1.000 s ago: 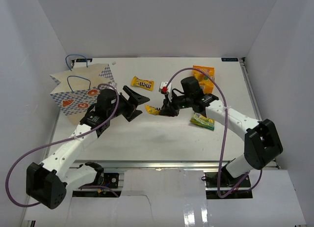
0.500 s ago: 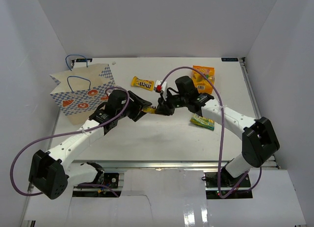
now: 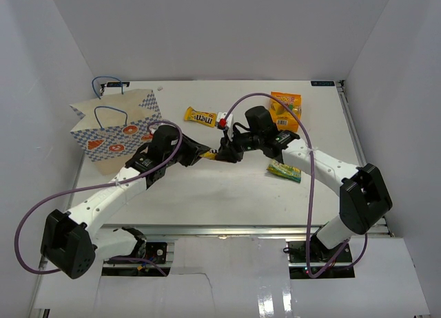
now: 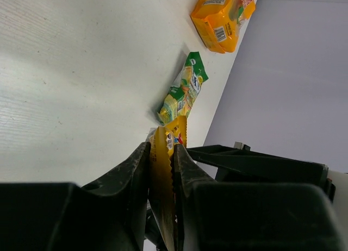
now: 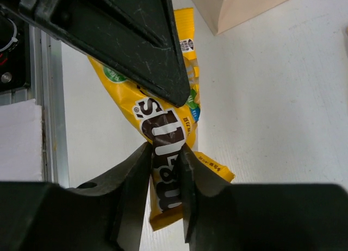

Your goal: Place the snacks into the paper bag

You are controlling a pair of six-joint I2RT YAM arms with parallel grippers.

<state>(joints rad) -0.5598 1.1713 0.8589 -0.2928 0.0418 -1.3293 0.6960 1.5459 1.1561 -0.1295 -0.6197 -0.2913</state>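
Note:
My left gripper's fingers pinch the packet, so it next rises to the left in the top view, over the paper bag's opening [image 3: 134,108], and releases.
A yellow candy packet [image 3: 215,153] hangs above the table between my two grippers. My left gripper [image 4: 161,148] is shut on one end, its jaws pinching the packet [image 4: 162,169] flat. My right gripper [image 5: 166,150] stands with its jaws against both sides of the other end of this packet [image 5: 163,126]. In the top view, the left gripper [image 3: 205,153] and right gripper [image 3: 224,151] meet tip to tip. The paper bag [image 3: 114,129] stands open at the left. Another yellow packet [image 3: 200,116], the orange pouch [image 3: 286,106] and the green-yellow pouch [image 3: 284,171] lie on the table.
The bag's blue cord handle [image 3: 109,80] sticks up at the back left. The green-yellow pouch [image 4: 182,96] and orange pouch [image 4: 223,17] lie beyond the left jaws. White walls close in the table on three sides.
My left gripper swung right to the packet and closed on it. My right gripper carried the packet slightly left toward it and now holds it more loosely.

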